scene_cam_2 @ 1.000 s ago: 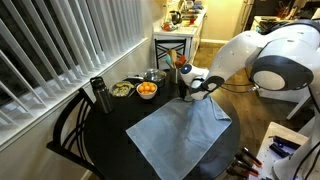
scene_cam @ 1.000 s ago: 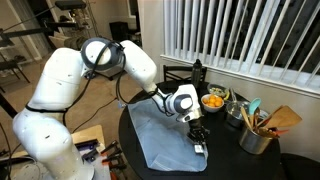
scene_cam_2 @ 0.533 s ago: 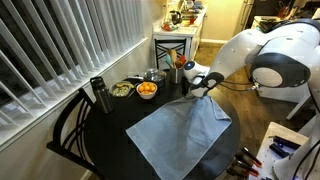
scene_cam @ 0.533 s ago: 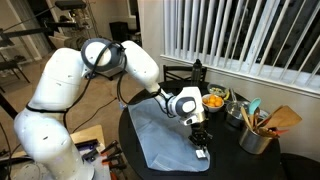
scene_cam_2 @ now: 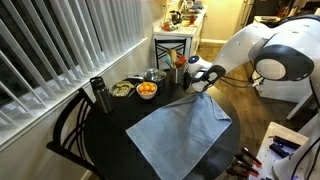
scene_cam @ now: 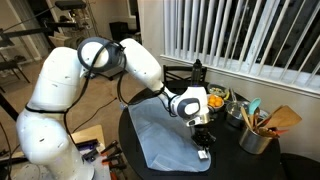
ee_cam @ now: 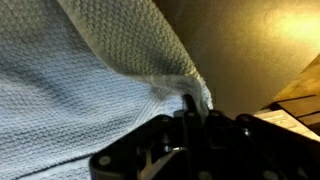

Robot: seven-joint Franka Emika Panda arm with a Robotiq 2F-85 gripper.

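Observation:
The robot should move its gripper toward the metal pot over the bare tabletop and let go of the pinched corner, because the cloth is folded over beside its fingers.
A light blue-grey cloth lies spread on the dark round table [scene_cam: 225,150] in both exterior views [scene_cam: 158,135] [scene_cam_2: 175,132]. My gripper [scene_cam: 203,142] [scene_cam_2: 196,89] is at the cloth's corner near the table's edge and is shut on that corner. In the wrist view the woven cloth [ee_cam: 80,85] fills the upper left, and its corner is pinched between my dark fingers [ee_cam: 195,108]. The pinched corner is raised a little off the table.
A bowl of oranges [scene_cam: 213,100] [scene_cam_2: 147,90], a bowl of greenish food, a black bottle [scene_cam_2: 98,95] and a metal pot of utensils [scene_cam: 255,137] stand along the table's window side. A chair [scene_cam_2: 68,130] stands by the table. Window blinds run behind.
My gripper has shifted a little along the table's edge with the cloth corner in it, pulling that corner up and outward. The rest of the cloth lies as before.

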